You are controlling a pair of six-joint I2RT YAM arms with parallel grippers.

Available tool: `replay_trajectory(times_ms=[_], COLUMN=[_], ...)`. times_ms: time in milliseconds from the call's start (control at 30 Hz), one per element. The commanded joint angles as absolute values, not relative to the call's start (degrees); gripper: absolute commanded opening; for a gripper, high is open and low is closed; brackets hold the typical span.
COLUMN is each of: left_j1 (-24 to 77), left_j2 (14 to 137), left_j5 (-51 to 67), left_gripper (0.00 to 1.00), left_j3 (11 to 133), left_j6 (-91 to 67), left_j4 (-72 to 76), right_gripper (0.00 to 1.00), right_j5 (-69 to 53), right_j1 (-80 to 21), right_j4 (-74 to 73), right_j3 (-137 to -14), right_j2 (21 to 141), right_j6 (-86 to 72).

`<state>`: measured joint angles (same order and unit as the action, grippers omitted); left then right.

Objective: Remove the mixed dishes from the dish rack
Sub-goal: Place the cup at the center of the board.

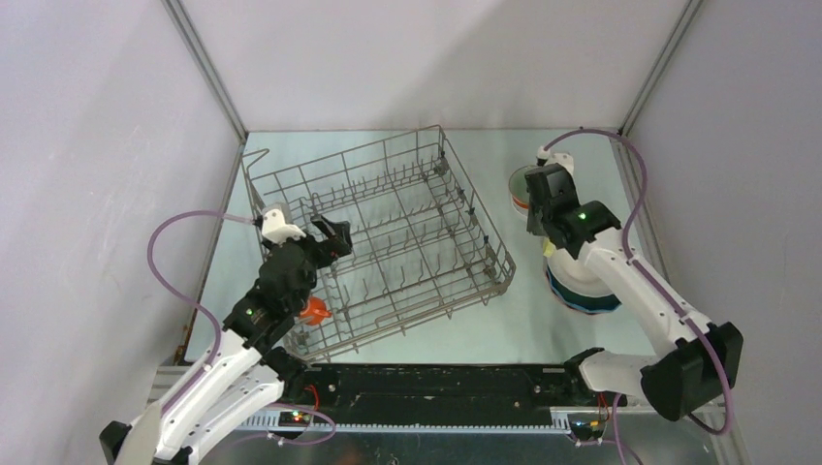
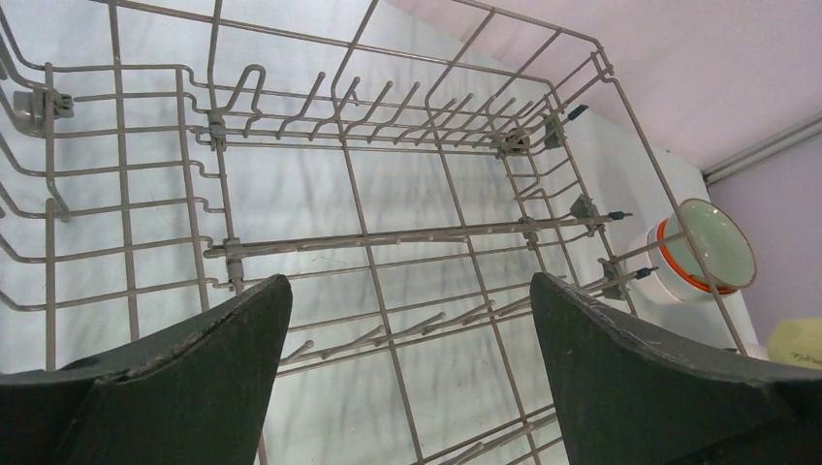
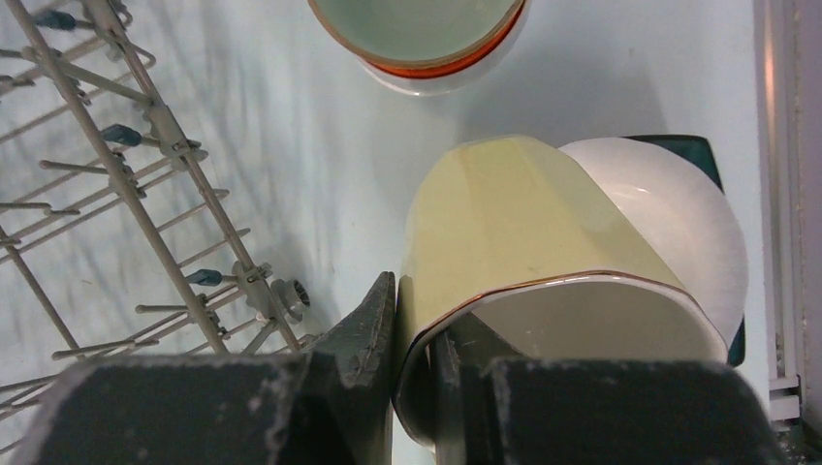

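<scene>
The cup goes down and to the left in the top view next, as bare tabletop shows between rack [image 1: 407, 232] and white plate. My right gripper then releases the cup's rim there.
The grey wire dish rack [image 1: 407, 232] lies skewed in the middle of the table. My left gripper [image 1: 334, 235] hangs open over its left part, with only rack wires [image 2: 388, 237] below the fingers [image 2: 223, 368]. A small orange mug [image 1: 312, 310] sits at the rack's near-left corner, partly hidden by my left arm. To the right of the rack, my right gripper [image 3: 415, 308] is shut on the rim of a pale yellow cup [image 3: 514, 223], one finger outside and one inside. The cup hangs tilted over the table beside a white plate [image 3: 669, 223].
Stacked bowls [image 1: 520, 189], pale green inside with orange and white below [image 3: 426, 39], stand at the back right. A plate stack [image 1: 582, 289] sits near the right wall. Walls close in on both sides, and the arm bases line the near edge.
</scene>
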<state>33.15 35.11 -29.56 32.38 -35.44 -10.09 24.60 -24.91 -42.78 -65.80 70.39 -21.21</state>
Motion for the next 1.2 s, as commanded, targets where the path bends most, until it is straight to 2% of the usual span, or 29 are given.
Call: replay_trajectory(times_ms=[0, 133, 367, 933, 1167], left_j1=[33.0, 33.0, 33.0, 33.0, 33.0], left_j2=[33.3, 32.9, 32.5, 33.1, 33.3], left_j5=[-32.6, -32.9, -33.2, -35.3, -35.6], left_gripper=[1.00, 1.00, 1.00, 1.00, 1.00], left_j3=[33.7, 33.6, 33.6, 34.8, 35.4], left_j6=[-34.0, -33.9, -33.6, -34.8, -35.4], left_j4=[-10.6, -11.0, -11.4, -14.2, -15.5], right_gripper=[0.00, 0.00, 0.00, 0.00, 0.04], right_j5=[23.5, 15.2, 8.2, 3.8, 3.5], right_j1=[-24.9, -23.6, -20.7, -17.3, -16.2], right_j4=[-38.8, -34.4, -32.2, -28.2, -27.1], right_j3=[-66.0, -64.6, -62.8, -60.4, -60.4], right_j2=[72.5, 73.1, 73.9, 80.9, 83.5], right_j6=[-19.4, -14.4, -12.8, -12.8, -13.0])
